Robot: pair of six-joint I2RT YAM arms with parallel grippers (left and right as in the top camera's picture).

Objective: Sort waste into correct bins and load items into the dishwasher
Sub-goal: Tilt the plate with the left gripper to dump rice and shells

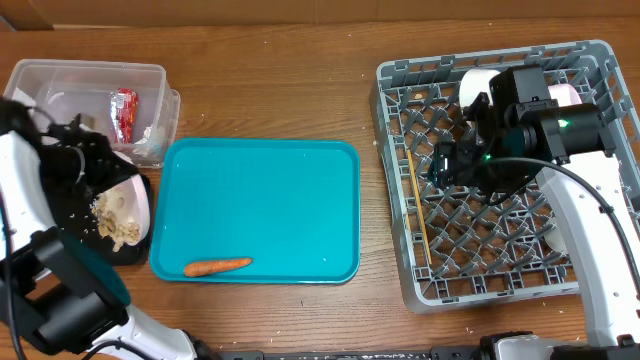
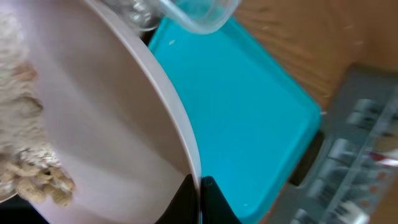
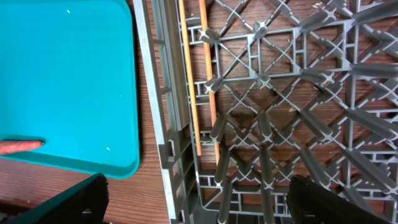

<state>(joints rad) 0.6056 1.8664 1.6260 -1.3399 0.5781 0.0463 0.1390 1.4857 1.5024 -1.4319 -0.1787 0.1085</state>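
Observation:
Next, my left gripper will tip the clinging scraps off the plate, then swing over the teal tray's empty part to release, because the carrot leaves room there.
My left gripper is shut on the rim of the round white plate and holds it tilted over the black tray. Pale beige food scraps cling to the plate's low side and lie heaped below it. The clear tub holds the red-and-silver wrapper. The carrot lies on the teal tray. My right gripper is open and empty above the grey dish rack, near two chopsticks on its floor.
A white bowl and a pinkish bowl stand at the rack's back, partly hidden by the right arm. A white cup shows beside the arm. The carrot's tip shows in the right wrist view.

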